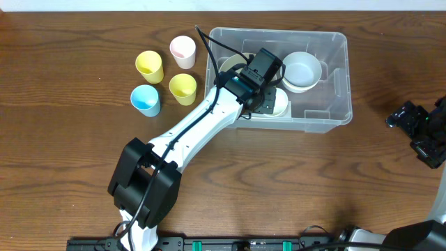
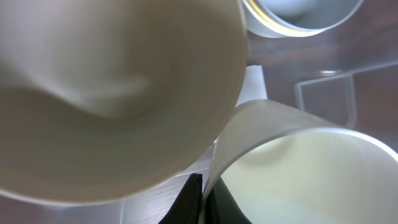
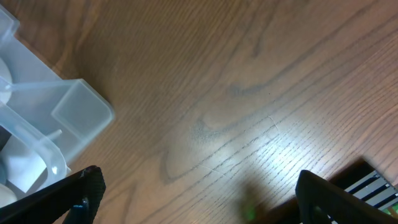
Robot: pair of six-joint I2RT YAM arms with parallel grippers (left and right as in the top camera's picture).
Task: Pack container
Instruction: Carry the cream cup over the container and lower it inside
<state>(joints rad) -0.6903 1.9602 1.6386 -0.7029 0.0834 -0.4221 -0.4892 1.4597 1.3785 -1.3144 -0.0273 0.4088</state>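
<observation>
A white patch on the container's bottom shows below, beside the beige bowl [image 1: 232, 66], so my left gripper needs to lower the cream cup onto it next and let go of the cream cup's rim.
The container [image 1: 339, 84], a large clear bin, stands at the back of the table. My left arm reaches into it from the front left. Down inside it, my left gripper [image 1: 267, 97] [image 2: 202, 188] is shut on the thin rim of a cream cup [image 2: 305, 171] [image 1: 279, 107]. Beside that cup sits a beige bowl [image 2: 106, 93] [image 1: 232, 66], very close to the wrist camera. A white bowl [image 1: 302, 70] [image 2: 298, 12] rests in the bin's far right part. My right gripper [image 1: 417, 127] [image 3: 202, 194] hovers open over bare wood, right of the bin, with nothing between its fingers.
Left of the bin stand several small cups: a yellow one [image 1: 149, 66], a pink one [image 1: 182, 49], another yellow one [image 1: 183, 88] and a blue one [image 1: 145, 100]. The bin's corner [image 3: 43, 124] shows at the left of the right wrist view.
</observation>
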